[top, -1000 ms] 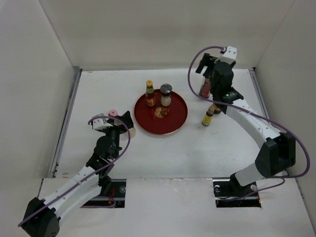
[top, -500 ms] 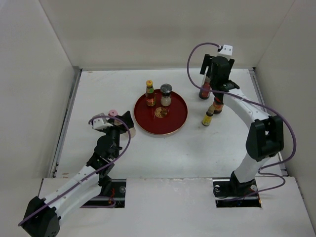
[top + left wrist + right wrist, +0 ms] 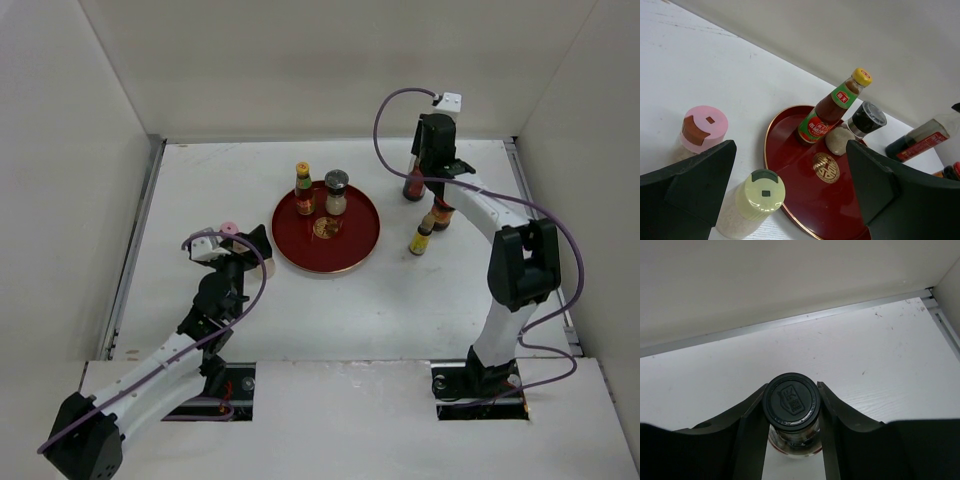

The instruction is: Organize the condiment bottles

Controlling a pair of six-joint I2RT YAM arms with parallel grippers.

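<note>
I will next move my right gripper to the left in the top view and let go of the dark-sauce bottle on the tray (image 3: 300, 256) beside the grey-lidded jar, because that side of the tray is empty.
My right gripper (image 3: 791, 410) is shut on the black cap of a tall dark-sauce bottle (image 3: 791, 396), which stands on the table at the back right (image 3: 414, 184). Just in front of it stand a small bottle (image 3: 438, 216) and a yellow-capped bottle (image 3: 421, 240). The round red tray (image 3: 300, 256) carries a yellow-capped sauce bottle (image 3: 832, 107) and a grey-lidded jar (image 3: 860, 125). My left gripper (image 3: 790, 170) is open at the tray's left edge. A cream-topped shaker (image 3: 762, 189) stands between its fingers without touching them. A pink-topped shaker (image 3: 702, 129) stands to its left.
White walls close in the table at the back and on both sides. A metal strip (image 3: 790, 320) runs along the foot of the back wall, close behind the held bottle. The right arm's purple cable (image 3: 385, 120) loops above the tray's right side.
The right gripper has moved down over the dark bottle and closed on its cap. The left arm and the other bottles have not moved.
</note>
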